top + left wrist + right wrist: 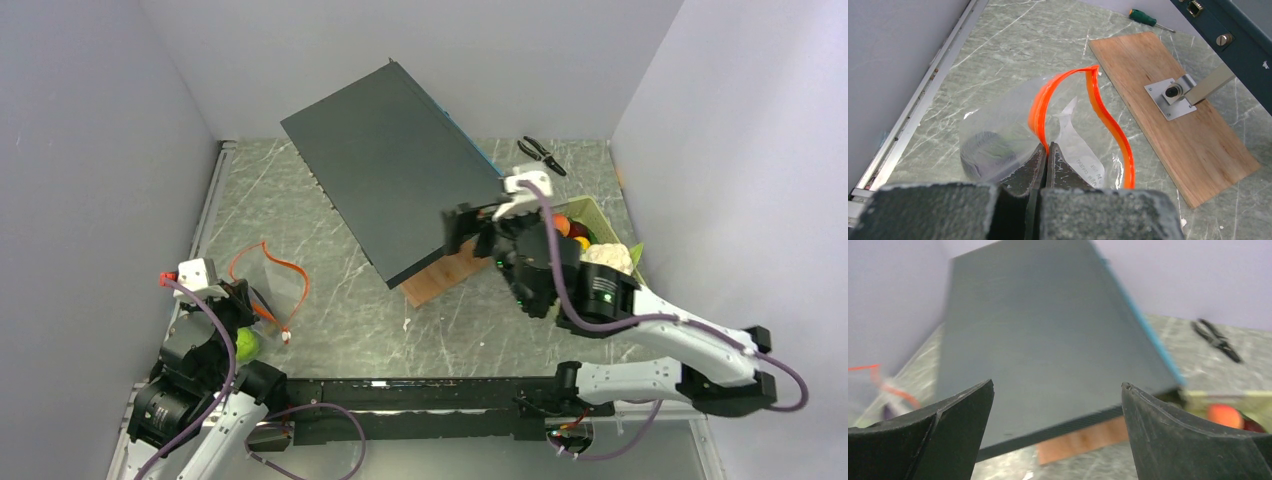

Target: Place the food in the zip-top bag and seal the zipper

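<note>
I need to swing my right gripper to the right in the top view next and tip it down onto the peach [563,225] [1225,416], because its open fingers face the grey panel.
The clear zip-top bag [262,285] lies at the left of the table with its mouth open and its orange-red zipper [1105,117] curved in a loop. My left gripper [1047,146] is shut on the near strip of the zipper; it also shows in the top view [258,312]. A dark round shape with green [989,152] shows through the bag, and a green lime [247,346] sits by my left wrist. My right gripper [1058,390] is open and empty, raised beside the pale green tray [603,214]. The tray holds a peach [563,225], a yellow piece [582,243] and a white cauliflower [610,257].
A large dark grey panel [390,165] stands tilted on a post above a wooden board [1173,115] in the middle of the table. Black pliers [541,153] lie at the back right. A green-handled screwdriver [1144,18] lies behind the board. Grey walls close in both sides.
</note>
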Motion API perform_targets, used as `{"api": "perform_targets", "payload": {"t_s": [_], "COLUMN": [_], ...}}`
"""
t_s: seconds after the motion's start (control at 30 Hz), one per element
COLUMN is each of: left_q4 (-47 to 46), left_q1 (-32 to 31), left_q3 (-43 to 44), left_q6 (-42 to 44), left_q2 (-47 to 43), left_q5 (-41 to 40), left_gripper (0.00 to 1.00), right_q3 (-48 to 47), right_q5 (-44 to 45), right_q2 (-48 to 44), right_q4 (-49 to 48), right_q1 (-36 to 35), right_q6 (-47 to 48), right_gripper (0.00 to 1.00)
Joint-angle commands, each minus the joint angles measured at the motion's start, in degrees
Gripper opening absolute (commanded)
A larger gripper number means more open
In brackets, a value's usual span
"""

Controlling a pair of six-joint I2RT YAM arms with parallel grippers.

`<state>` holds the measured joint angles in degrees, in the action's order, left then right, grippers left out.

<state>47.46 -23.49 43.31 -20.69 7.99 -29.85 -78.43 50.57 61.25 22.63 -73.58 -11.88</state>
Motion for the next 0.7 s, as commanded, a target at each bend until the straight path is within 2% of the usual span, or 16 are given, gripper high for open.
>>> {"api": "perform_targets", "payload": {"t_s": [0.0,0.23,0.43,0.53,0.67], "left_q4": [-2.23,-2.29,-2.14,-2.18,-2.06], "left_q1": [-0.16,-0.15,-0.10,-0.13,-0.16], "left_q3": [-0.06,-0.07,-0.05,-0.13,-0.10], "left_q6": [-0.28,-0.14,-0.13,-0.19,-0.18], "left_q2": [0.59,1.06,1.30,1.13,1.23], "left_q5": [-0.15,0.10,0.19,-0.04,0.03], "left_gripper": [0.00,0.00,0.00,0.00,0.00], "right_q3": [8.21,19.31,25.07,26.16,26.94], "right_q5": [8.62,13.39,15.37,9.48,-6.21], "right_q2": [-9.87,-22.00,-25.60,-24.26,-18.12], "right_q4": [-1.81,3.77,4.29,6.36,7.94], "right_q1": [5.64,18.10,28.64,36.43,52.04], "right_q6": [-0.07,-6.81,-9.50,-13.24,-16.70], "right_gripper": [0.99,0.99,0.99,0.99,0.99]}}
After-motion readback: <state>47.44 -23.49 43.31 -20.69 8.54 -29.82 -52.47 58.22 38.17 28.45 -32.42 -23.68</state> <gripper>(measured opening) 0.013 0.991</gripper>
